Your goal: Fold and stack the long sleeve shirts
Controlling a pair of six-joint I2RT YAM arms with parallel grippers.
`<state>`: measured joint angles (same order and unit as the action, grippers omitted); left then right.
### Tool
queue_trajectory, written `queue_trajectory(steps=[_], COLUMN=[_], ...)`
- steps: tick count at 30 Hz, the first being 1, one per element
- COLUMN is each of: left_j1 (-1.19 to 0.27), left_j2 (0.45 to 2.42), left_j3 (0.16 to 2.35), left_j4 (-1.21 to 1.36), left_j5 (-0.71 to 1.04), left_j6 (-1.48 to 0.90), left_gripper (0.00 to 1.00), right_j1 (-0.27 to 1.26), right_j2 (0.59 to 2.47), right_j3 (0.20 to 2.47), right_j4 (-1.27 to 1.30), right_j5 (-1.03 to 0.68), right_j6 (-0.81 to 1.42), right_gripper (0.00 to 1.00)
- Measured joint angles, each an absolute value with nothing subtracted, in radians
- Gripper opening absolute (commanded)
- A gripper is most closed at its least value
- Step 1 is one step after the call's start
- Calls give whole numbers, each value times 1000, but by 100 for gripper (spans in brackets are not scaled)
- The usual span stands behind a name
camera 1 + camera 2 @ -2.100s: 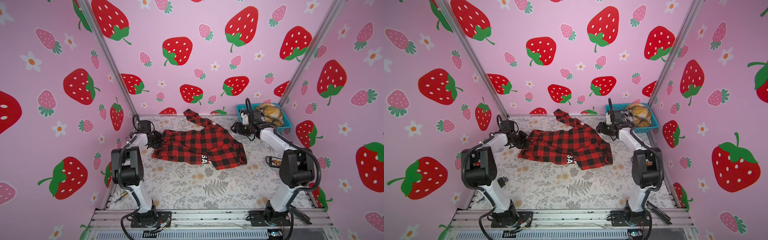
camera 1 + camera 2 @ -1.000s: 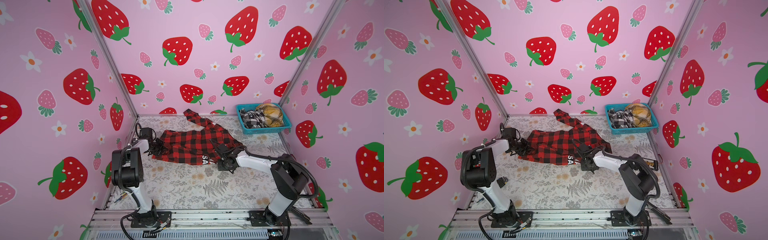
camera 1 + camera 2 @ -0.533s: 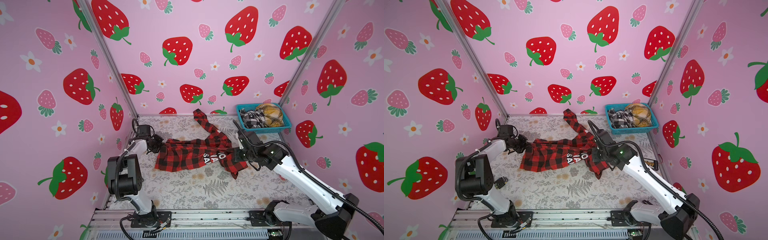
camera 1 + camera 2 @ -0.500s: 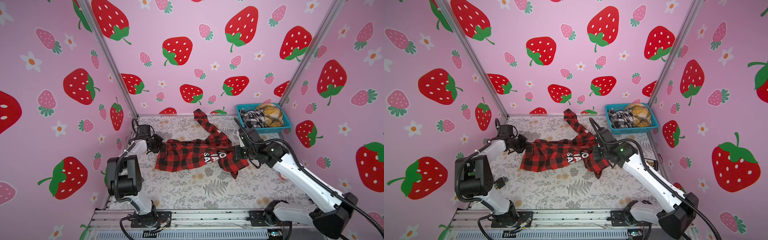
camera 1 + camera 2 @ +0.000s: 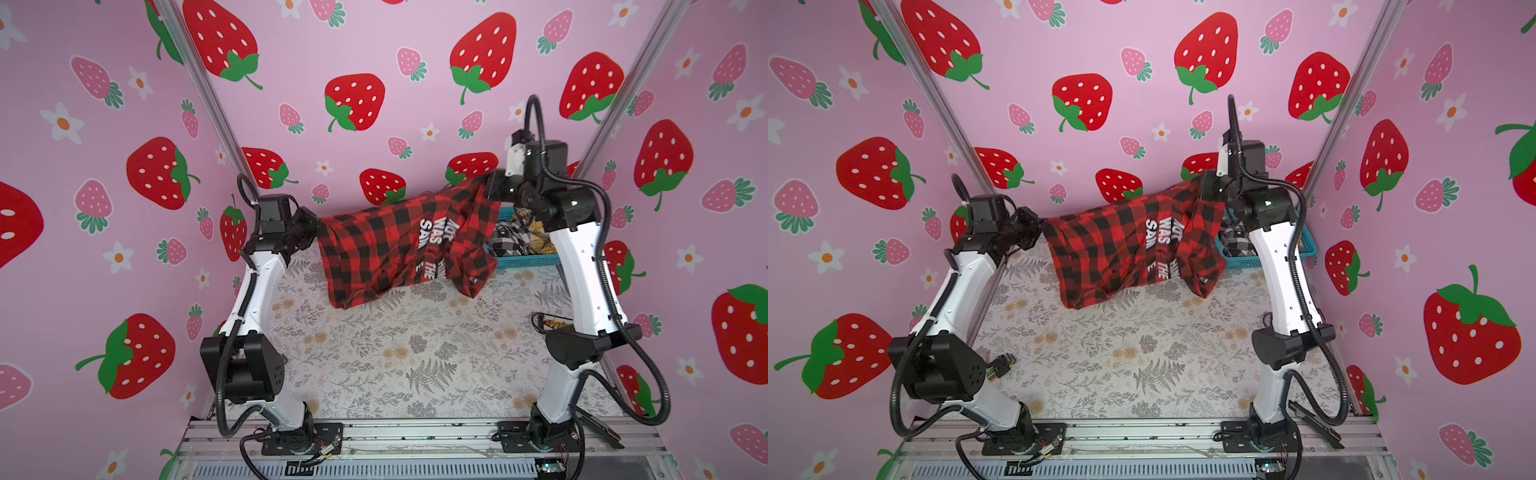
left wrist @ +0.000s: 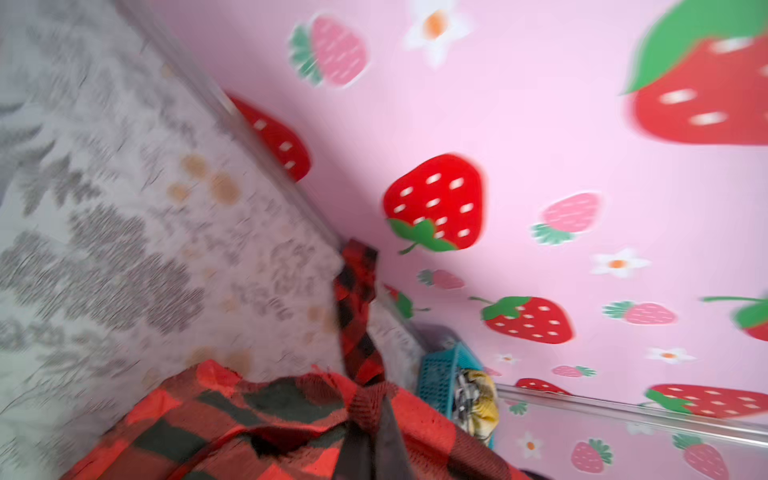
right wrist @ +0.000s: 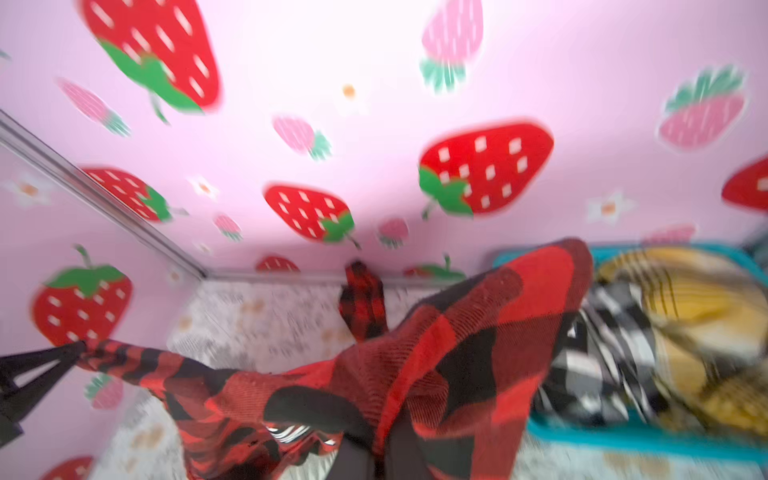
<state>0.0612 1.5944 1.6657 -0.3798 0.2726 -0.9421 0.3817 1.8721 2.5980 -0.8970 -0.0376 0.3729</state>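
Next, my right gripper draws back and down toward the cloth-covered tabletop and releases the shirt a little above it, since the shirt hangs in the air.
The red-and-black long sleeve shirt (image 5: 395, 249) (image 5: 1121, 253) hangs in the air above the back of the table, stretched between both grippers. My left gripper (image 5: 313, 226) (image 5: 1038, 226) is shut on its left edge, and the pinched cloth (image 6: 257, 419) bunches at the left gripper (image 6: 376, 415). My right gripper (image 5: 492, 187) (image 5: 1204, 187) holds the right edge higher up, and the right gripper (image 7: 376, 440) is shut on the cloth (image 7: 457, 353). White letters show on the shirt's front. One sleeve trails down behind. A black-and-white shirt (image 5: 505, 241) (image 7: 598, 353) and a mustard one (image 5: 536, 232) (image 7: 685, 316) lie crumpled in the basket.
The teal mesh basket (image 5: 523, 261) (image 5: 1246, 262) (image 7: 623, 436) stands at the back right, partly behind the right arm. A fern-patterned cloth covers the table (image 5: 395, 353). Small tools lie at the right edge (image 5: 548, 322) and the left edge (image 5: 1000, 361). Pink walls close three sides.
The shirt lay on the table half a second ago. Both grippers have since risen with it, the right one almost straight up, so it now hangs between them.
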Motion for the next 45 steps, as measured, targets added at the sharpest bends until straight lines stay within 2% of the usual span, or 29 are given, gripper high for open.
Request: queue_trajectory(steps=[1, 4, 8, 11, 16, 19, 23, 27, 28, 30, 31, 32, 33, 36, 41, 43, 45], left_j1=[51, 19, 2, 6, -6, -9, -9, -9, -9, -9, -8, -6, -5, 7, 19, 20, 22], left_j2=[1565, 1418, 1192, 1106, 1090, 1104, 1145, 1173, 1182, 1200, 1211, 1219, 1226, 1232, 1243, 1254, 1262], left_j3=[1677, 1622, 1347, 1122, 725, 629, 620, 620, 621, 621, 621, 621, 621, 621, 621, 621, 621], left_j4=[-373, -360, -383, -453, -530, -580, -559, -531, -525, -515, -511, -508, -506, -496, -486, -478, -469], left_j5=[258, 202, 130, 113, 164, 199, 229, 228, 229, 229, 229, 229, 229, 237, 249, 256, 264], left_j6=[-936, -899, -855, -829, -818, -811, -812, -813, -812, -813, -813, -815, -815, -816, -816, -816, -816], left_gripper=[0, 0, 0, 0, 0, 0, 0, 0, 0, 0, 0, 0, 0, 0, 0, 0, 0], right_j1=[369, 339, 345, 390, 472, 547, 640, 695, 707, 732, 747, 767, 785, 827, 831, 824, 823], right_j2=[1833, 1607, 1306, 1126, 971, 957, 995, 1156, 1220, 1360, 1427, 1494, 1539, 1550, 1267, 1182, 1147], right_j3=[2572, 2282, 1799, 1390, 765, 556, 520, 670, 742, 908, 991, 1075, 1133, 1151, 900, 824, 744], right_j4=[-872, -767, -668, -640, -635, -639, -602, -535, -519, -492, -487, -485, -480, -475, -564, -580, -566], right_j5=[-70, -161, -256, -262, -257, -250, -249, -244, -240, -226, -212, -188, -161, -66, 50, 52, 30], right_j6=[374, 380, 381, 402, 514, 590, 654, 666, 664, 653, 640, 632, 625, 628, 678, 689, 691], right_gripper=[0, 0, 0, 0, 0, 0, 0, 0, 5, 27, 43, 51, 51, 68, 77, 88, 87])
